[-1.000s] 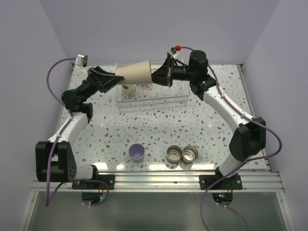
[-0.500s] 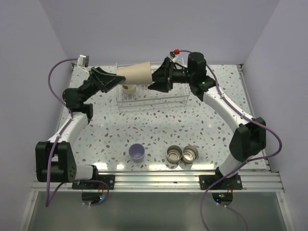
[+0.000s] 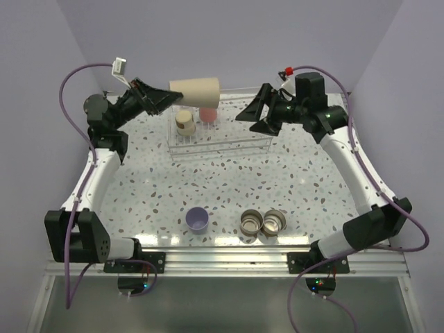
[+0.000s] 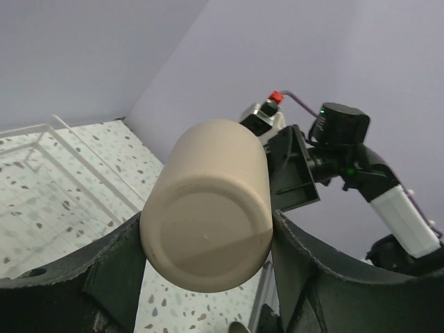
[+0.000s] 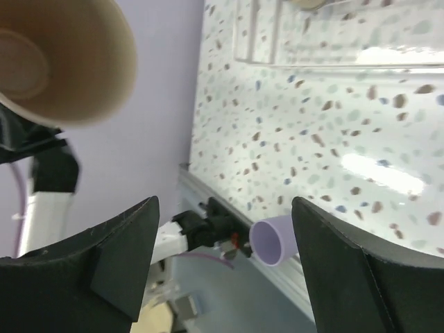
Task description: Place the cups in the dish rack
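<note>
My left gripper is holding the large beige cup sideways, so next it needs to turn downward and bring the large beige cup's opening down onto the free bottom of the rack next to the tan-based cup (image 3: 184, 123), then let go.
The large beige cup (image 3: 196, 91) lies on its side in the air above the back left of the dish rack (image 3: 229, 144), with my left gripper (image 3: 165, 98) shut on its base end. In the left wrist view the cup's base (image 4: 207, 232) fills the gap between the fingers. My right gripper (image 3: 251, 115) stands open to the right of the cup, apart from it and holding nothing. Its wrist view shows the cup's open mouth (image 5: 62, 55) at the top left. In the rack stand a coral-red cup (image 3: 208, 113) and a small tan-based cup (image 3: 184, 123).
On the table near the front are a lavender cup (image 3: 198, 219) and two steel cups (image 3: 252, 223) (image 3: 275, 222) side by side. The lavender cup (image 5: 270, 239) also shows between the right fingers, far off. Purple walls close in the back and sides.
My right gripper has opened, let go of the beige cup's mouth end and drawn back to the right. The left arm keeps the cup, shifted slightly back, and the coral-red cup now shows.
</note>
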You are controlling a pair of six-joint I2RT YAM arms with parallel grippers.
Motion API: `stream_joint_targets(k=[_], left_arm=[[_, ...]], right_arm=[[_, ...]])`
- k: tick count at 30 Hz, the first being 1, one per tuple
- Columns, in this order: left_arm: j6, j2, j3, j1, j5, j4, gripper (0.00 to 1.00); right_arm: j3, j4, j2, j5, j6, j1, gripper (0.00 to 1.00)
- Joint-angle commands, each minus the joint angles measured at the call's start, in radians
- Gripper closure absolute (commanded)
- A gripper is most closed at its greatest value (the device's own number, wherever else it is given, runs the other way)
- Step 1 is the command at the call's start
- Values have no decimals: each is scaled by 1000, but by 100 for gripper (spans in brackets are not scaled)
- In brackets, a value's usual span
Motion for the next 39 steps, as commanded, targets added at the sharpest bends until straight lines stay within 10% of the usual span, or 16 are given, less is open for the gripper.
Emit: stream_joint_targets(k=[1,15,27,39], left_arm=[[264,10,158,0,-55,-341,100],[941,456,984,-402,-784,-1339,100],[1038,637,1063,-571,-1233,-1452,100],[1062,694,965,-571,-1264,-1413,100]], right_arm=[[62,-249,-73,213,-185,-6,20],[17,-326,-148,333,-259,-6,19],[-61,-352,-206,365,-271,-8,19],[-87,-353,-203,367,-265,-6,19]])
